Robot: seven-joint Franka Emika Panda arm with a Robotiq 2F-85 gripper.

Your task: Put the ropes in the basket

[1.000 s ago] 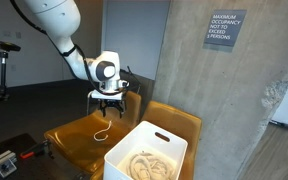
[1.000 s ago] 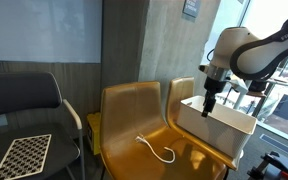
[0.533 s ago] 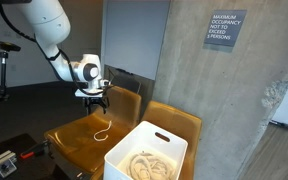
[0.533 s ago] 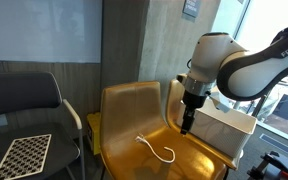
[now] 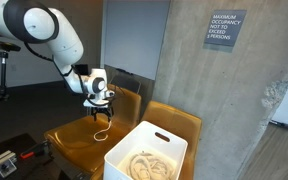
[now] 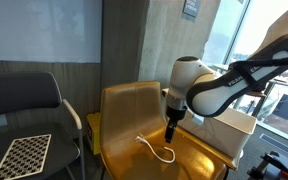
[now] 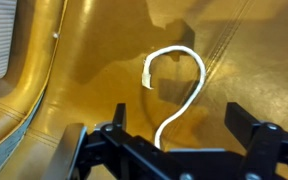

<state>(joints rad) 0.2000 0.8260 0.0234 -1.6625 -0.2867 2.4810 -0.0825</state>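
Observation:
I should next lower my gripper toward the white rope's hooked bend (image 7: 190, 54), because my open fingers hang too high and short of the bend.
A short white rope (image 7: 176, 90) lies curled on the seat of a tan leather chair (image 5: 79, 140); it also shows in both exterior views (image 5: 102, 134) (image 6: 162, 151). My gripper (image 7: 179, 122) is open and empty, hovering just above the rope, with the rope's lower end between the jaws. In the exterior views the gripper (image 5: 100, 113) (image 6: 170, 134) hangs a little above the seat. A white basket (image 5: 144, 152) with a coiled rope (image 5: 144, 166) inside stands on the neighbouring chair; the basket (image 6: 219, 122) is partly hidden behind my arm.
A second tan chair (image 5: 179, 125) carries the basket. A concrete wall (image 5: 214, 90) rises behind the chairs. A dark office chair (image 6: 24, 105) with a checkerboard (image 6: 24, 155) on its seat stands beside them. Chair backrests (image 6: 134, 105) stand close behind the gripper.
My arm has shifted a little sideways over the chair with the loose rope and has come down towards the seat. The gripper has stayed open.

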